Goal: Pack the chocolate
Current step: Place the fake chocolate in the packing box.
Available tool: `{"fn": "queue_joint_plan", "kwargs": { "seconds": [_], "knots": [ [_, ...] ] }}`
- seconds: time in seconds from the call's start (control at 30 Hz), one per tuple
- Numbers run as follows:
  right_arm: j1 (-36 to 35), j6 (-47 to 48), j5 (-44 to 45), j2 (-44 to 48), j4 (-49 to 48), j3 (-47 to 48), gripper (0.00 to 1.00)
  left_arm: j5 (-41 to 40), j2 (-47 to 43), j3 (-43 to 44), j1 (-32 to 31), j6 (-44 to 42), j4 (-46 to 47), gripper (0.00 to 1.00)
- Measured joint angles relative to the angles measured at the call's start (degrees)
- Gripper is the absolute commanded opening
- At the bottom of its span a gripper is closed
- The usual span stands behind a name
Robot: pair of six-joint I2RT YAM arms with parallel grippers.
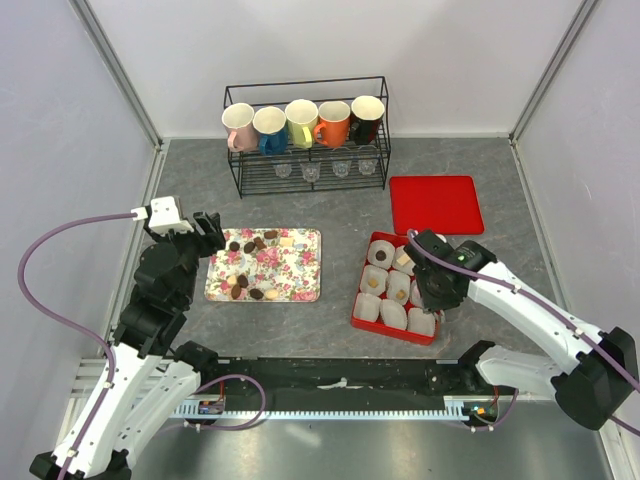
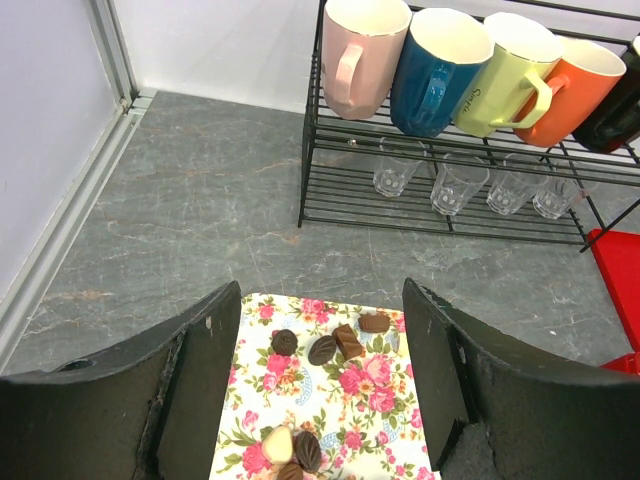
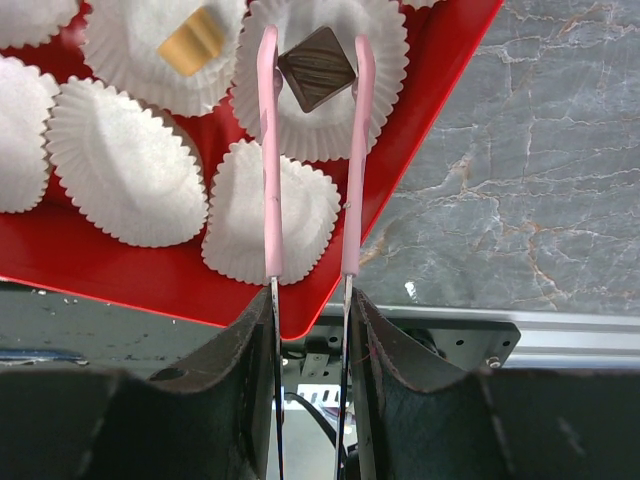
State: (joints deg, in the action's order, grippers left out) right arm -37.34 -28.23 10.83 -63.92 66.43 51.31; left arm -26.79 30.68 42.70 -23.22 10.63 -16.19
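Note:
I will raise my right gripper from the white paper cup (image 3: 320,130). Then I will close it on the pink tongs, because their arms are spread between its fingers.
Several dark brown chocolates (image 2: 322,349) and a cream one lie on the floral tray (image 2: 375,425). My left gripper (image 2: 320,380) hangs open over the tray's far left end (image 1: 222,262) with nothing between its fingers. My right gripper (image 3: 310,320) is open, with pink-tipped tongs (image 3: 266,150) spread between its fingers. The tongs are open around a dark square chocolate (image 3: 317,68) in a white paper cup (image 3: 320,130) in the red box (image 3: 120,270). A tan chocolate (image 3: 193,40) sits in the neighbouring cup. In the top view the right gripper (image 1: 432,290) is over the red box's right side.
A black wire rack (image 1: 305,135) with several mugs and small glasses stands at the back. The red lid (image 1: 435,203) lies flat behind the box. Several other paper cups (image 3: 130,170) in the box hold nothing. White walls close in the left, right and back.

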Motion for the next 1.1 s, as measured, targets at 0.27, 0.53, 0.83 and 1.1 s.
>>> {"fn": "queue_joint_plan", "kwargs": {
  "seconds": [0.27,0.53,0.83,1.1],
  "knots": [
    [1.8,0.6,-0.4,0.1,-1.8,-1.5,0.32,0.0,0.0,0.0,0.0,0.0,0.0,0.73],
    [2.4,0.8,-0.9,0.7,-2.4,-1.5,0.47,0.0,0.2,0.0,0.0,0.0,0.0,0.73],
    [2.4,1.0,-0.9,1.7,-1.7,-1.5,0.42,0.0,0.7,0.0,0.0,0.0,0.0,0.73],
    [2.4,2.0,-0.9,2.9,0.6,3.3,0.29,0.0,0.7,-0.1,0.0,0.0,0.0,0.72]
  ]
}}
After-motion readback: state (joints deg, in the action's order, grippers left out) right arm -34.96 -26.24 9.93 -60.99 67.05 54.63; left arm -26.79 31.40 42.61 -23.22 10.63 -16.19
